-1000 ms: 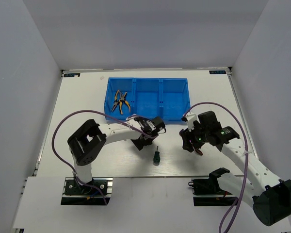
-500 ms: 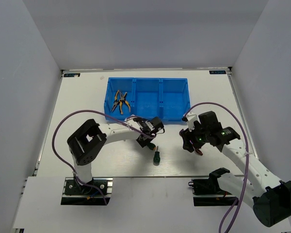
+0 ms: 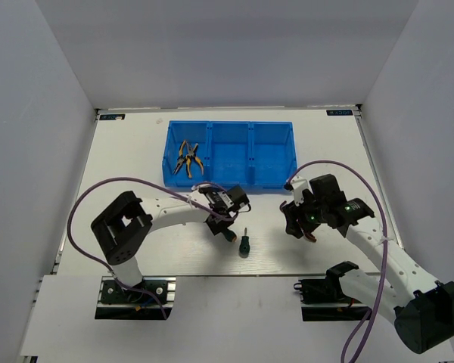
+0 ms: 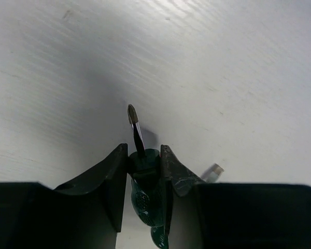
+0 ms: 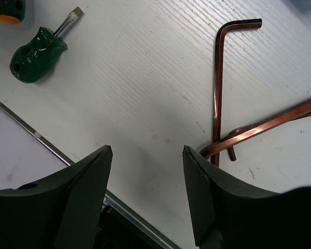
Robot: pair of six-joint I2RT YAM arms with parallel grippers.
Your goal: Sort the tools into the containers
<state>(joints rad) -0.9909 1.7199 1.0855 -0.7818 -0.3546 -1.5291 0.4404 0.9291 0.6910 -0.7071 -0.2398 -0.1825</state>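
Observation:
The robot's left gripper will next lift the green-handled screwdriver up and outward over the bin's middle section and let it go there, because that section is farther outward and empty of tools.
My left gripper is shut on a stubby green-handled screwdriver. Its blade points out past the fingertips, close over the white table. A second green screwdriver lies on the table just right of it and also shows in the right wrist view. My right gripper is open and empty, and the right wrist view shows bare table between its fingers. Thin L-shaped hex keys lie crossed just right of it. The blue three-compartment bin stands at the back, with two yellow-handled pliers in its left compartment.
The metal rail at the table's near edge runs close under my right gripper. The bin's middle and right compartments show no tools. White walls enclose the table on three sides.
My left gripper has swung from beside the bin's front wall toward the near edge and slightly left, and a green screwdriver now shows in it. The right arm has not moved.

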